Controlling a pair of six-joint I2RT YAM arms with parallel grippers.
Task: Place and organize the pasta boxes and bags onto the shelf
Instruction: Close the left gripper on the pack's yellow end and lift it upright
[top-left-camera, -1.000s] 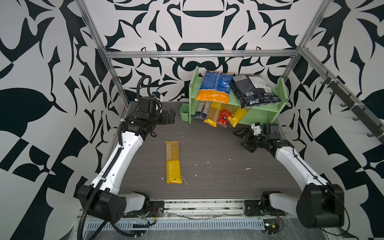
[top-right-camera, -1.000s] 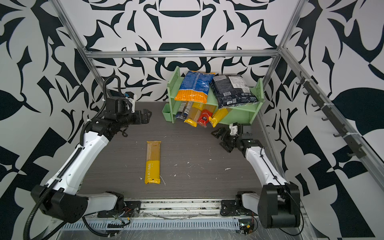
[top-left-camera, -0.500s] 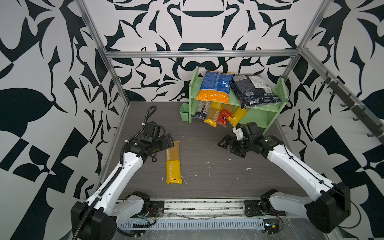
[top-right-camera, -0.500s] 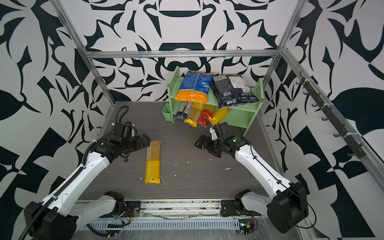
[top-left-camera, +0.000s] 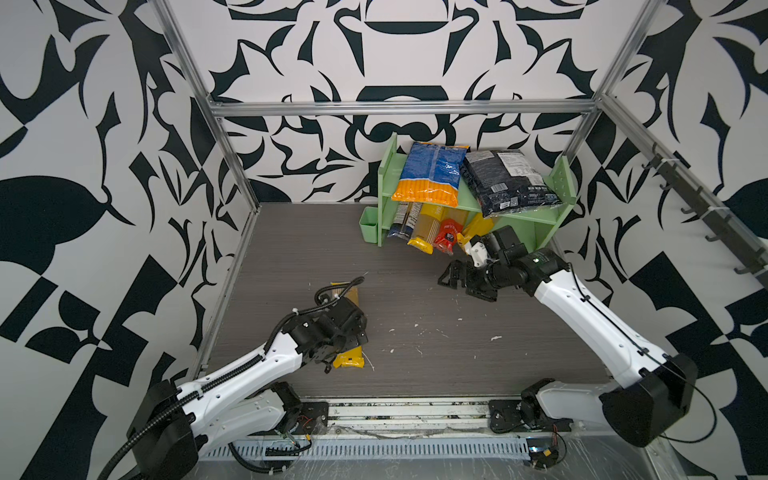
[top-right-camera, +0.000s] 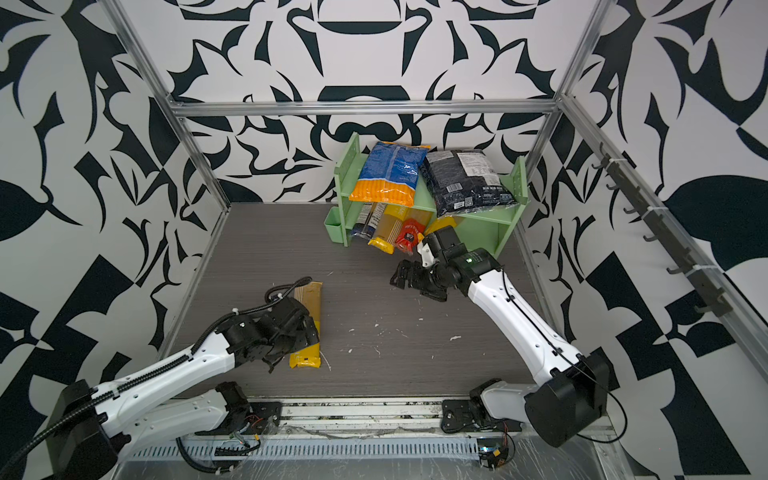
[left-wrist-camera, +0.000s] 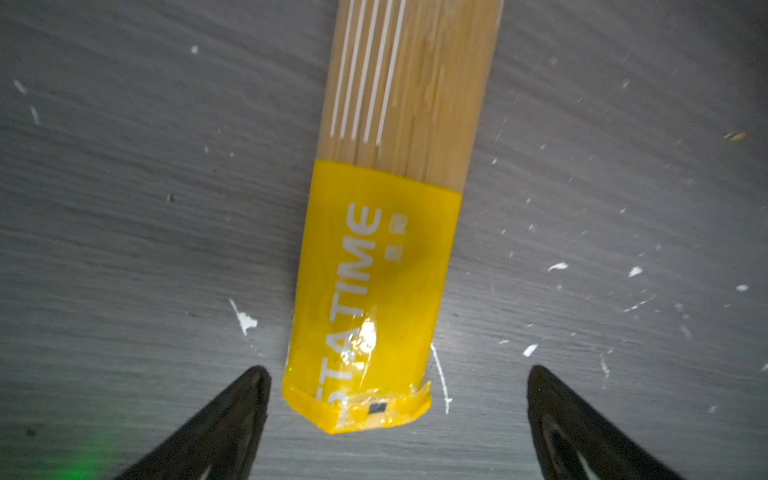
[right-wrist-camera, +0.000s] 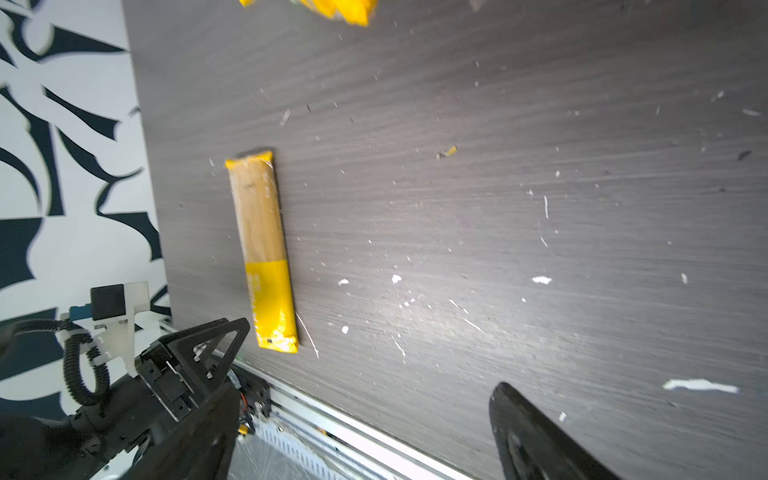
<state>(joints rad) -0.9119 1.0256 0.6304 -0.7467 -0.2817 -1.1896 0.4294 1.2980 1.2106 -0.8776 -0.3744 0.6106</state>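
My left gripper moves down over the yellow band (top-left-camera: 349, 356) (left-wrist-camera: 368, 332) at the spaghetti pack's near end next, as its open fingers stand wider apart than the flat pack.
A long yellow spaghetti pack (top-left-camera: 348, 360) (top-right-camera: 311, 297) (left-wrist-camera: 376, 266) (right-wrist-camera: 266, 249) lies flat on the dark table, left of the middle. My left gripper (top-left-camera: 351, 332) (top-right-camera: 305, 330) (left-wrist-camera: 399, 372) hovers open over the pack's near end, one finger on each side, touching nothing. My right gripper (top-left-camera: 451, 276) (top-right-camera: 401, 274) (right-wrist-camera: 368, 388) stands open and empty in front of the shelf (top-left-camera: 559, 183) (top-right-camera: 519, 178). On the shelf's top tier lie a blue-and-orange bag (top-left-camera: 432, 174) and a black bag (top-left-camera: 507, 183). Navy, yellow and red packs (top-left-camera: 446, 235) stick out of the lower tier.
A small green cup (top-left-camera: 369, 224) (top-right-camera: 336, 224) hangs on the shelf's left side. White pasta crumbs (top-left-camera: 496, 337) dot the table. Metal frame posts stand at the back corners, and a rail (top-left-camera: 407, 409) runs along the front edge. The left arm (right-wrist-camera: 178, 365) shows in the right wrist view.
My left arm swung from the back left down over the near end of the yellow pack. My right gripper moved left in front of the shelf, toward the table's middle. Both stayed open.
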